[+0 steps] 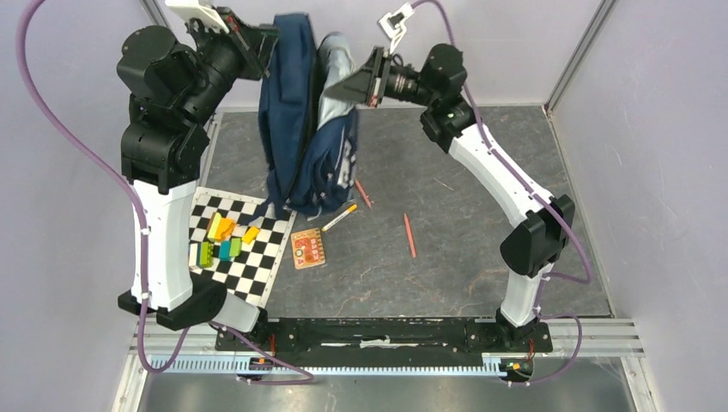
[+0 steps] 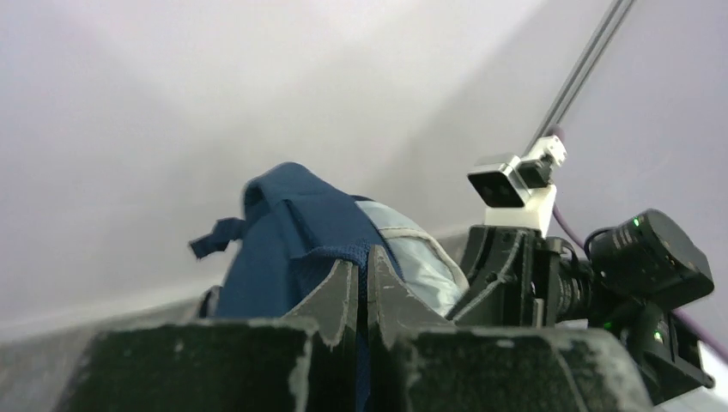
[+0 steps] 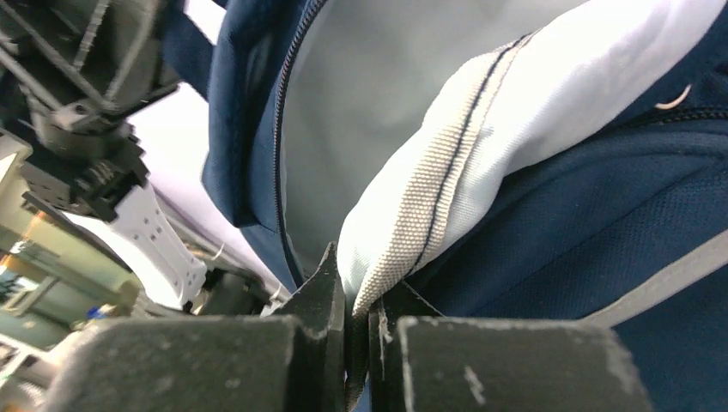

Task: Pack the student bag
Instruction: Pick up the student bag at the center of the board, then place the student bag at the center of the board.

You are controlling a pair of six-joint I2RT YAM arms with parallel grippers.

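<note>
The bag (image 1: 296, 129) hangs lifted, so my right gripper should go down to the right in the top view, over bare tabletop, and release the bag's rim.
The student bag (image 1: 296, 129), navy blue with a pale grey lining, hangs lifted between both arms at the back of the table, its lower end down near the checkered board. My left gripper (image 1: 264, 45) is shut on a blue fabric strap at the bag's top; in the left wrist view the bag (image 2: 283, 232) rises just past the pinched jaws of that gripper (image 2: 360, 268). My right gripper (image 1: 333, 91) is shut on the woven rim of the bag's opening (image 3: 429, 206), and the right wrist view has this gripper (image 3: 356, 287) clamping that rim. The mouth gapes and grey lining shows inside.
A checkered board (image 1: 257, 266) lies front left with several coloured blocks (image 1: 221, 239) on it. An orange card (image 1: 309, 248), a yellow-tipped pen (image 1: 339, 217) and two red pencils (image 1: 409, 235) (image 1: 363, 193) lie on the grey tabletop. Walls close in at the back and the sides.
</note>
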